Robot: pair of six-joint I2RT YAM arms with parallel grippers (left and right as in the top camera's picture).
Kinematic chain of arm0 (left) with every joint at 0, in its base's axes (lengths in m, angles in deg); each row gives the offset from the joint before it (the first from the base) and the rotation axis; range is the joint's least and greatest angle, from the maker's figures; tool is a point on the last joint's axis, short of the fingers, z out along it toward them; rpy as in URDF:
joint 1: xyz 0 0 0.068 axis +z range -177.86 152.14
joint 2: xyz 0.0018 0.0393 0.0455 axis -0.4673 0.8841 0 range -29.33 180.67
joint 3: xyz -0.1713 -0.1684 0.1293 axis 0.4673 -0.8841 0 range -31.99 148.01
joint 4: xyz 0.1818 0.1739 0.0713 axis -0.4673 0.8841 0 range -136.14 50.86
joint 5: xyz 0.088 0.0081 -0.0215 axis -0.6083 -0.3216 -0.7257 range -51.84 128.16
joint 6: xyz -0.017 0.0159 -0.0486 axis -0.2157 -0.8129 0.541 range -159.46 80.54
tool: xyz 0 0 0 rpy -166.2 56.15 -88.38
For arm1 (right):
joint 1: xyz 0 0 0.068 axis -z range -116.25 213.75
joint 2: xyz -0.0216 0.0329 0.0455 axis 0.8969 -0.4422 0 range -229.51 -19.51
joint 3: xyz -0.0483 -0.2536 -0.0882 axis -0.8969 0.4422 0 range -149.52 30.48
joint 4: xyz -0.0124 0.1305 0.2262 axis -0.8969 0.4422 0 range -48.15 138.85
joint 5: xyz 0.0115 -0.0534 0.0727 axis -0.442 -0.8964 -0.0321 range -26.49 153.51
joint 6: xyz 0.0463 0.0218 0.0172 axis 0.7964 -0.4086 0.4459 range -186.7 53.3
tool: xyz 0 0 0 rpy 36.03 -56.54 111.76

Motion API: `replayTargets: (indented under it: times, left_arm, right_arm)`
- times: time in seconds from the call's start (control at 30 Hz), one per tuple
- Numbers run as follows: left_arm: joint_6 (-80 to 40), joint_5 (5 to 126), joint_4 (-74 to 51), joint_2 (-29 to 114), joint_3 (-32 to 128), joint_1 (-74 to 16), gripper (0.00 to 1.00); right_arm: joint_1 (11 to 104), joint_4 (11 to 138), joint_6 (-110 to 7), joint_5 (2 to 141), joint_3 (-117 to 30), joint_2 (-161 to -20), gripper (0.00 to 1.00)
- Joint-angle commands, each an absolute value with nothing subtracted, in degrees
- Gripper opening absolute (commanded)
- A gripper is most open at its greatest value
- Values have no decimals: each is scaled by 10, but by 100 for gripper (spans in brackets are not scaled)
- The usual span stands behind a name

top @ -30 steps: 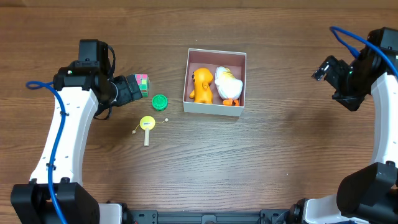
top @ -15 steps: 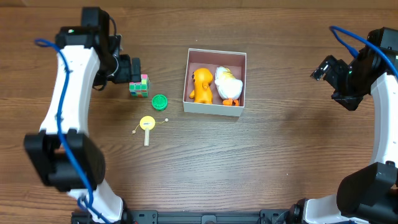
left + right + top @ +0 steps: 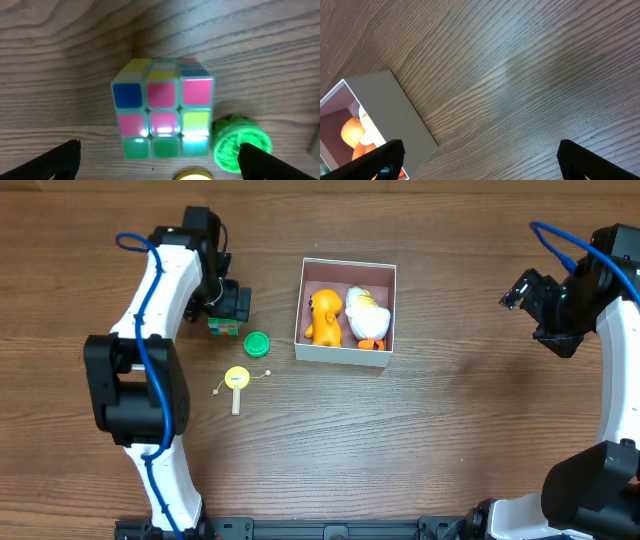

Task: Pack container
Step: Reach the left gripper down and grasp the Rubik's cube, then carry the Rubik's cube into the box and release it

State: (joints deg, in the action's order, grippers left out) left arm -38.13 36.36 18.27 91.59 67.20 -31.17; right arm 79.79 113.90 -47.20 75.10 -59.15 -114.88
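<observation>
The colourful puzzle cube [image 3: 224, 330] stands centred between the fingers of my left gripper, so my left gripper will move down over it until its fingers are on either side, then close.
The container [image 3: 345, 354] is a square white box with a pink inside, at the table's middle. It holds an orange toy [image 3: 323, 317] and a white duck [image 3: 366, 315]. A colourful puzzle cube [image 3: 224, 330] stands left of the container; it also shows in the left wrist view [image 3: 162, 107]. My left gripper [image 3: 232, 304] is open and empty, just above the cube, with its fingers [image 3: 160, 160] spread wider than the cube. My right gripper [image 3: 530, 290] is open and empty, above the table far right of the container. Its wrist view shows its fingers [image 3: 480, 160] and the container's wall [image 3: 395, 110].
A green ridged disc [image 3: 257, 344] lies between the cube and the container and shows close beside the cube in the left wrist view [image 3: 240, 142]. A yellow paddle toy [image 3: 237, 379] with a wooden handle lies in front of them.
My left arm has swung right and turned, and its gripper now sits over the cube instead of beside it. The right arm has not moved.
</observation>
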Motion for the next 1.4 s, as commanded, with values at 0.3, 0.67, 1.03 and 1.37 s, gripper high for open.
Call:
replayTargets:
  times: [0.3, 0.67, 1.03, 1.37]
  left_arm:
    - [-357, 350, 146, 977, 683, -313, 100]
    - [-372, 367, 134, 988, 683, -313, 74]
    - [-377, 381, 152, 979, 694, -313, 56]
    - [-350, 449, 334, 963, 919, -321, 37]
  right_arm:
    - [797, 1137, -470, 752, -596, -1150, 100]
    - [797, 1137, -470, 752, -596, -1150, 100]
    - [797, 1137, -470, 752, -596, -1150, 100]
    - [797, 1137, -470, 752, -596, -1150, 100]
